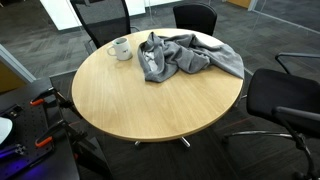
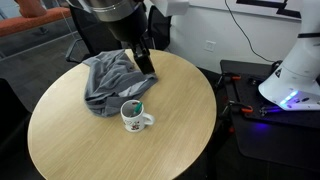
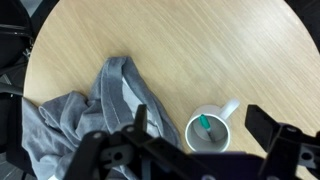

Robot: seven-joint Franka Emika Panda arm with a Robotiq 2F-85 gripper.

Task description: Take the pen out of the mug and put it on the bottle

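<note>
I should lower my gripper first to get its open fingers around the pen's green tip.
A white mug (image 3: 212,131) stands on the round wooden table (image 3: 200,50), with a green-tipped pen (image 3: 205,124) standing in it. The mug (image 2: 132,106) also shows in both exterior views (image 2: 134,118) (image 1: 120,48), and the pen shows in one. My gripper (image 3: 201,120) is open and empty. It hangs above the table with its two fingers on either side of the mug in the wrist view. In an exterior view the gripper (image 2: 143,56) is high over the cloth's edge, behind the mug. No bottle is in view.
A crumpled grey cloth (image 2: 110,80) lies on the table next to the mug and also shows in the wrist view (image 3: 80,120) and an exterior view (image 1: 185,55). Black office chairs (image 1: 285,100) ring the table. A white robot base (image 2: 295,75) stands beside it.
</note>
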